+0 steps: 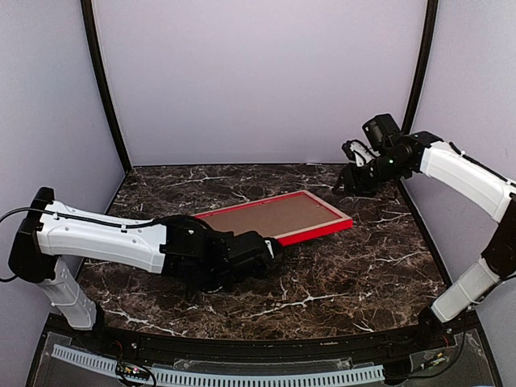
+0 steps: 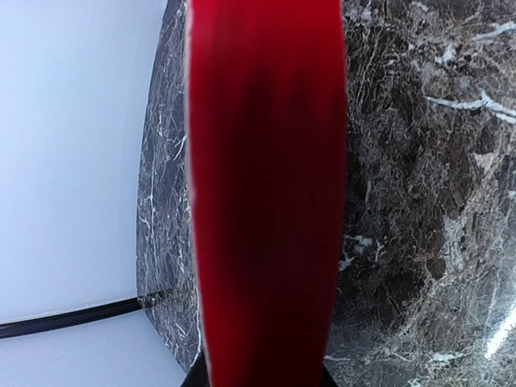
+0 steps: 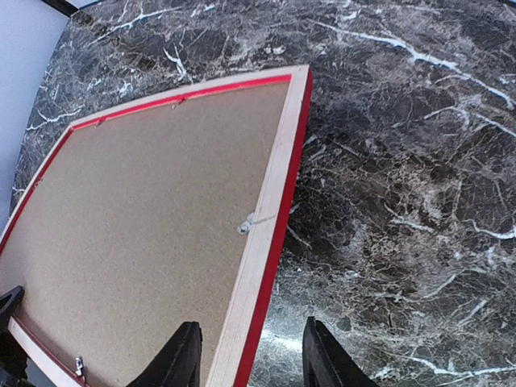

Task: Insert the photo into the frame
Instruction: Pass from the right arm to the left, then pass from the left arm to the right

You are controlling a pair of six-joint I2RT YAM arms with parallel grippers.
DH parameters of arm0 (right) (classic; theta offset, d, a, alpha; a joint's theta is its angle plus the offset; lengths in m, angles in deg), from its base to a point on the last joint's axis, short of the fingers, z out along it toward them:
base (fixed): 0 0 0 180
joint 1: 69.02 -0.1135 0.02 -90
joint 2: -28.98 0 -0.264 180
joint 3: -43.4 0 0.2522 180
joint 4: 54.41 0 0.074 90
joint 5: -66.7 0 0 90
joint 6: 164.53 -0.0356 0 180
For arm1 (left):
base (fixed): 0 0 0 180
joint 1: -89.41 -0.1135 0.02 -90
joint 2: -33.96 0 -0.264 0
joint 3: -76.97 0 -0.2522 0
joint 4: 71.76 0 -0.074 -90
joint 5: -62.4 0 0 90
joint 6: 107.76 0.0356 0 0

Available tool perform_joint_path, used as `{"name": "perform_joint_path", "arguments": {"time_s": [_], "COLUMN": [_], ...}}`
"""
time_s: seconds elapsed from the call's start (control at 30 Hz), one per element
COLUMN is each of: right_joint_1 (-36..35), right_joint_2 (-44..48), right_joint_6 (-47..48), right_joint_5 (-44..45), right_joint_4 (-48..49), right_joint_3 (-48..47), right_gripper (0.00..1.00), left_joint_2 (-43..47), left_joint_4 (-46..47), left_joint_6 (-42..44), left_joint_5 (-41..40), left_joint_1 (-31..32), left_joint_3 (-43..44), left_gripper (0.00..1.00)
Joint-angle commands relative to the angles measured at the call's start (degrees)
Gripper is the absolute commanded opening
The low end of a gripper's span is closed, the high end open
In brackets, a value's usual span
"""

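Note:
The left gripper lifts the red edge up and outward over the upturned backing board (image 1: 270, 216) next, which lies outward of it, tipping the frame upright, then releases.
The frame (image 1: 274, 216) is held back up above the marble table, with its red edge and pale wood rim showing. A plain brown backing board (image 3: 145, 226) fills it. My left gripper (image 1: 270, 246) is shut on the frame's near left edge. That red edge (image 2: 266, 193) fills the middle of the left wrist view and runs between the jaws. My right gripper (image 1: 351, 179) is open and empty above the frame's far right end. In the right wrist view its fingers (image 3: 181, 359) stand either side of the frame's wood rim (image 3: 266, 226) without touching it. The photo is out of view.
The dark marble table (image 1: 339, 274) is walled by pale panels at the back and both sides. Small metal tabs (image 3: 244, 226) sit along the backing board's edge. The table's left edge and a black corner post (image 2: 72, 316) show in the left wrist view.

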Motion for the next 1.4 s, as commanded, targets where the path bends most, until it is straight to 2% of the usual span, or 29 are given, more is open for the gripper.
{"name": "perform_joint_path", "arguments": {"time_s": [0.0, 0.27, 0.4, 0.7, 0.83, 0.97, 1.2, 1.37], "right_joint_1": [1.26, 4.07, 5.53, 7.23, 7.23, 7.17, 5.34, 0.7], "right_joint_2": [2.36, 4.24, 5.19, 7.18, 10.58, 15.31, 19.03, 16.86], "right_joint_6": [1.37, 2.97, 3.56, 3.91, 5.36, 6.96, 11.56, 19.41], "right_joint_5": [1.7, 3.31, 3.4, 2.08, -1.62, -6.7, -12.14, -13.22], "right_joint_4": [-2.4, -5.44, -5.74, -4.04, 0.6, 6.95, 11.34, 11.28], "right_joint_3": [-4.49, -11.34, -12.9, -12.67, -9.26, -4.74, -3.24, -6.2], "right_gripper": [0.44, 0.45, 0.46, 0.48, 0.54, 0.71, 0.78, 0.82], "left_joint_2": [4.36, 3.3, 1.85, 2.35, 2.8, 2.7, 1.01, 0.58], "left_joint_4": [0.83, -8.55, -13.85, -17.16, -18.19, -19.47, -23.39, -23.93], "left_joint_6": [0.17, -1.41, -1.35, 1.8, 2.37, 3.61, 10.11, 15.35], "left_joint_5": [2.31, 17.06, 20.84, 36.37, 43.98, 50.76, 52.97, 53.18], "left_joint_1": [0.2, -4.07, -6.79, -14.21, -18.21, -22.33, -26.05, -26.97], "left_joint_3": [8.76, 24.96, 31.43, 44.62, 45.9, 45.91, 47.21, 46.91], "left_gripper": [0.0, 0.0, 0.0, 0.0, 0.0, 0.0, 0.0, 0.0]}}
